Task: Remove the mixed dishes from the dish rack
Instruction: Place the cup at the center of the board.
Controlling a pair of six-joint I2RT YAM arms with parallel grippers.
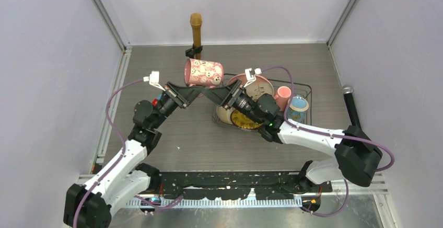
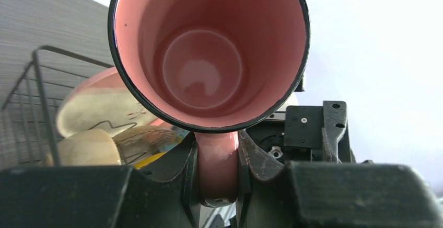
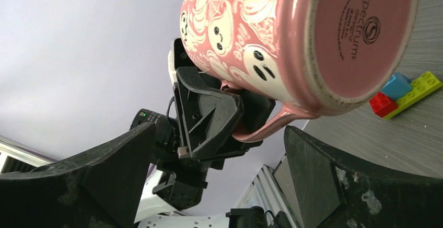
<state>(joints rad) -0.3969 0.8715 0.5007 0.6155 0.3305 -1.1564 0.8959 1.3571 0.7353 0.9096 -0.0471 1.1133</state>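
The robot should next turn the mug upright and lower its left gripper to release it on the tabletop beside the toy blocks, since that place is below the gripper.
My left gripper [image 1: 194, 90] is shut on the handle of a pink mug with white ghost figures [image 1: 203, 73] and holds it on its side in the air, left of the dish rack [image 1: 305, 89]. In the left wrist view the handle [image 2: 217, 165] sits clamped between the fingers, with the mug's pink inside [image 2: 209, 50] facing the camera. My right gripper [image 1: 215, 96] is open and empty just below the mug [image 3: 292, 40]. The rack holds a large pink-and-cream plate [image 1: 259, 85], a pink mug [image 1: 283, 97], another mug [image 1: 299, 107], a yellow patterned plate [image 1: 245, 120] and a cream bowl [image 1: 224, 114].
A brown microphone on a stand [image 1: 196, 29] is at the back, close behind the held mug. A black microphone [image 1: 350, 105] lies right of the rack. Colourful toy blocks [image 3: 402, 92] lie on the table by the left arm. Walls close in both sides.
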